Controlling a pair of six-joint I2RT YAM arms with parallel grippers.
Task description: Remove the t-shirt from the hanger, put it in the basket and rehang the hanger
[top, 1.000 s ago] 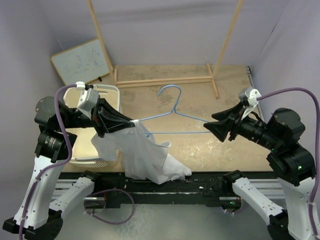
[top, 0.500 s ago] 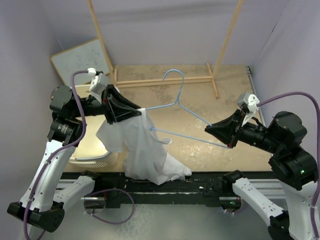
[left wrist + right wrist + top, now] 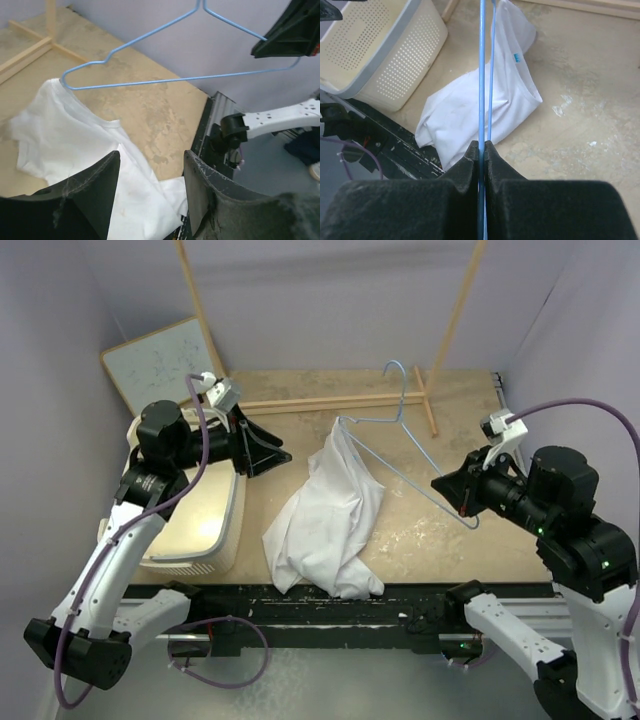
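Observation:
My right gripper holds the wire of a nearly bare hanger, and the t-shirt lies slumped below the hanger. It will go up high and outward toward the rack's poles and release the wire.
The white t-shirt lies slumped on the table, its top drawn up to the left shoulder corner of the light-blue wire hanger. Whether that corner is still inside the cloth I cannot tell. My right gripper is shut on the hanger's wire at its right end and holds it raised. In the right wrist view the wire runs straight out from the shut right gripper over the t-shirt. My left gripper stands open to the left of the shirt, apart from it, with nothing between its fingers.
A cream perforated basket stands at the left beside the left arm. A small whiteboard leans at the back left. The wooden rack base and its poles stand along the back. The shirt's lower edge reaches the table's front rail.
My left gripper let go of the t-shirt, opened and moved a little to the right and toward the back. The right gripper shut on the hanger and swung it up and right; the shirt dropped onto the table.

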